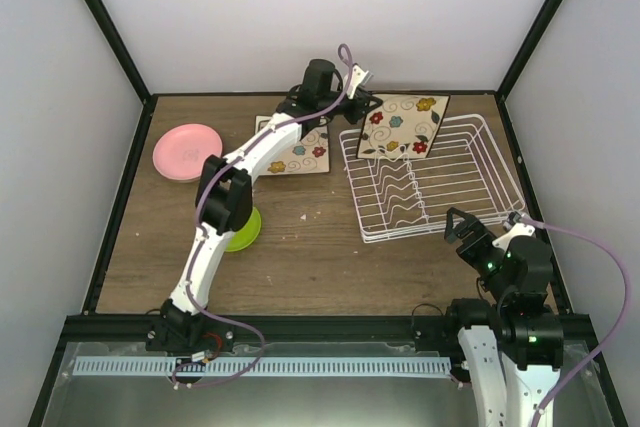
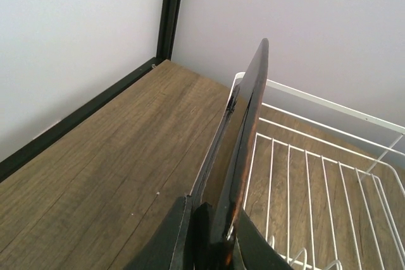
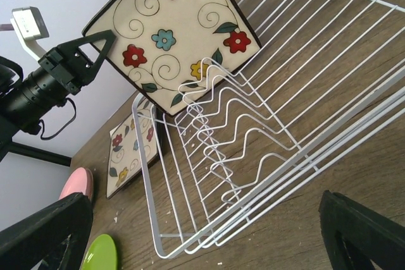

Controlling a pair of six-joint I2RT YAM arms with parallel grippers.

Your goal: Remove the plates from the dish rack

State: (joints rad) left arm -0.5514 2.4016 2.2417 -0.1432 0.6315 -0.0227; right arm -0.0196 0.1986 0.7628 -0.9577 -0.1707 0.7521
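Observation:
My left gripper needs to swing over next, lower the plate it holds onto the matching flat plate and let go, because the matching plate is below and to the left in the top view.
My left gripper point(image 1: 366, 107) is shut on a square cream plate with coloured flowers point(image 1: 403, 127) and holds it tilted upright over the far left corner of the white wire dish rack point(image 1: 470, 162). In the left wrist view the plate point(image 2: 248, 131) shows edge-on between my fingers point(image 2: 177, 238), with the rack point(image 2: 316, 175) to its right. In the right wrist view the held plate point(image 3: 171, 30) is at the rack's point(image 3: 253, 131) far end. My right gripper point(image 1: 478, 230) is open and empty by the rack's near right corner. No other plate shows in the rack.
A second flowered square plate point(image 1: 300, 152) lies flat left of the rack, partly under my left arm. A pink round plate point(image 1: 187, 151) sits far left. A small lime-green plate point(image 1: 243, 230) lies under the left arm. Enclosure walls stand close behind the rack.

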